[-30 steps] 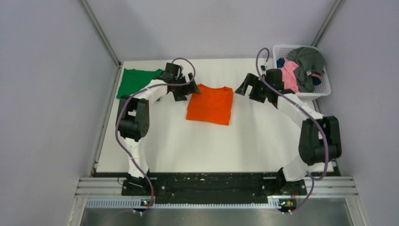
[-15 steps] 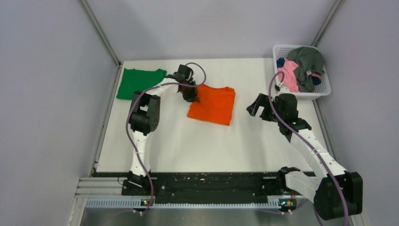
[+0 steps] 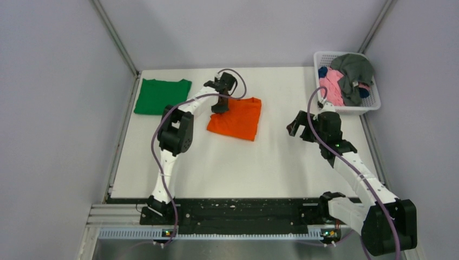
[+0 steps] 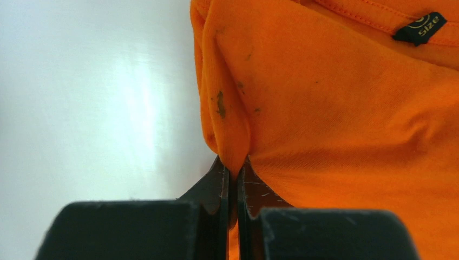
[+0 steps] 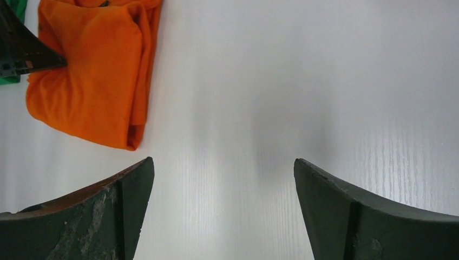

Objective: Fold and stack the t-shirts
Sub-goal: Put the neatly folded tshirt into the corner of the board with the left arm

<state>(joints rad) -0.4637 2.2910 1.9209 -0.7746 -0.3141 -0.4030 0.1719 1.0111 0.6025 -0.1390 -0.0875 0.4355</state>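
Next, my left gripper needs to lift the orange t-shirt across, lower and release it, since the folded green t-shirt (image 3: 161, 96) lies flat to the gripper's left in the top view.
A folded orange t-shirt (image 3: 236, 119) (image 4: 346, 119) (image 5: 92, 81) lies mid-table. My left gripper (image 3: 221, 106) (image 4: 233, 168) is shut on a pinch of its left edge, near the collar end with the black size tag (image 4: 425, 27). A folded green t-shirt (image 3: 161, 96) lies flat at the back left corner. My right gripper (image 3: 295, 128) (image 5: 223, 173) hangs open over bare table, to the right of the orange shirt, with nothing between its fingers. More t-shirts, pink (image 3: 331, 85), grey (image 3: 353, 69) and dark blue, are heaped in the basket.
A white plastic basket (image 3: 373, 104) stands at the back right corner. Grey walls and metal rails close in the table on three sides. The arm bases sit on a black rail (image 3: 238, 212) at the near edge.
My left gripper closed on the orange shirt's edge and the shirt slid a little to the left. The right arm drew back from the far middle toward the right.
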